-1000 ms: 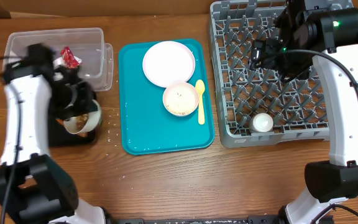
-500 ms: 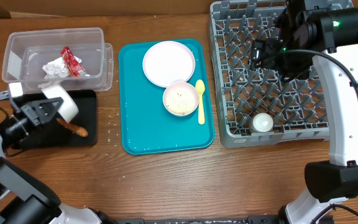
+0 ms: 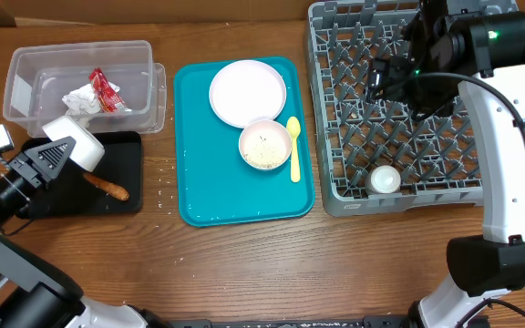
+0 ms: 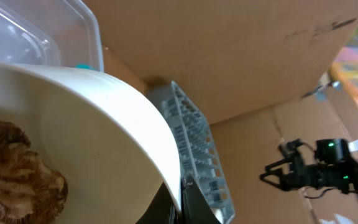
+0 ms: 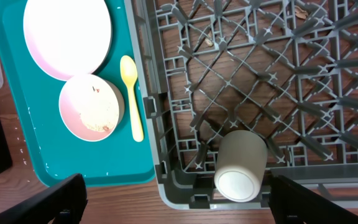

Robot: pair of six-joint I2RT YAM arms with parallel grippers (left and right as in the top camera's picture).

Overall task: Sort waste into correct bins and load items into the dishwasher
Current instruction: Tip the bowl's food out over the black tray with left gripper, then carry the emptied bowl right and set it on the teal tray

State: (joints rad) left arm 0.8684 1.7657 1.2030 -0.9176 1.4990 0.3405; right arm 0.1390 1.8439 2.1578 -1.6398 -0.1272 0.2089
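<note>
The robot's left gripper will tip over the black tray because there is still food in the bowl, then it will go down onto the teal tray's bare near corner and let go.
My left gripper is shut on the rim of a small white bowl, held tipped on its side over the black tray. In the left wrist view the bowl still holds a brown lumpy food piece, with the jaws pinching its rim. A brown stick lies on the black tray. The clear tub holds a crumpled napkin and a red-and-white wrapper. My right gripper is open and empty, high above the grey dish rack.
The teal tray carries a pink plate, a pinkish bowl with rice grains and a yellow spoon. A white cup lies in the rack's near corner, also in the right wrist view.
My left arm has drawn back to the left with the white bowl, from low over the black tray. The brown stick now lies on the tray. The right arm has not moved.
</note>
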